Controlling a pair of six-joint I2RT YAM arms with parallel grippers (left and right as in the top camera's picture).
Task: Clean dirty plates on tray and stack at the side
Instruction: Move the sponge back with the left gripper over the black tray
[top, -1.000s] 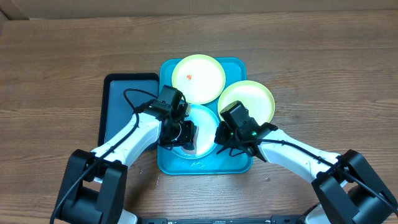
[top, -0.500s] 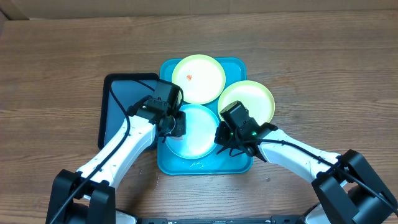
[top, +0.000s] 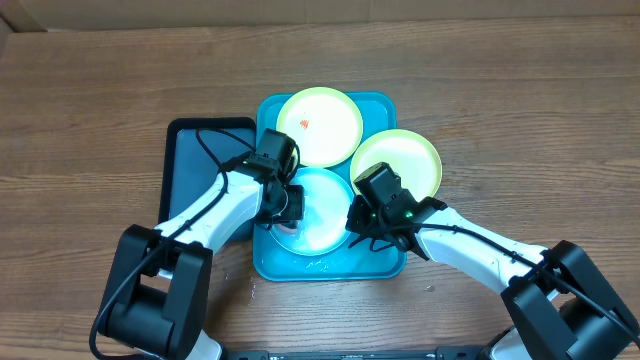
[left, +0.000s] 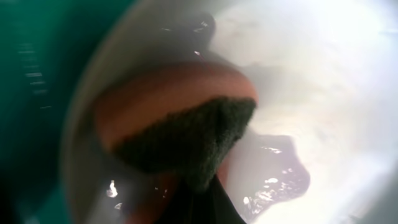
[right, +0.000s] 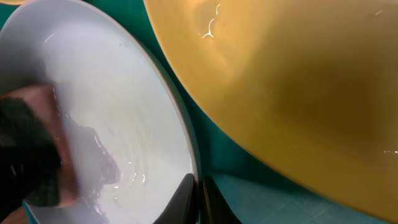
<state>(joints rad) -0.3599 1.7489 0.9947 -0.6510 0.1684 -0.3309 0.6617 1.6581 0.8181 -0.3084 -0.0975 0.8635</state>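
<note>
My left gripper needs to rise off the blue plate next, move over the navy tray's side away from the plates, go down and let go of the sponge (left: 180, 124), as the tray is empty.
The teal tray (top: 380, 262) holds three plates. A light blue plate (top: 322, 215) lies at its front. A yellow-green plate (top: 320, 125) with a red smear lies at the back. A second yellow-green plate (top: 398, 160) overlaps the tray's right edge. My left gripper (top: 285, 205) is shut on an orange and dark green sponge (left: 180, 124) pressed on the wet blue plate (left: 323, 74). My right gripper (top: 352, 222) is shut on the blue plate's right rim, seen in the right wrist view (right: 198, 186). That view also shows the blue plate (right: 124, 106), the sponge (right: 31, 149) and the second yellow-green plate (right: 298, 81).
A smaller dark navy tray (top: 195, 170) lies against the teal tray's left side. Both arms reach in from the table's front edge. The wooden table (top: 520, 100) surrounds the trays.
My left gripper has moved the sponge back and forth over the left part of the blue plate. My right gripper has stayed on the plate's rim.
</note>
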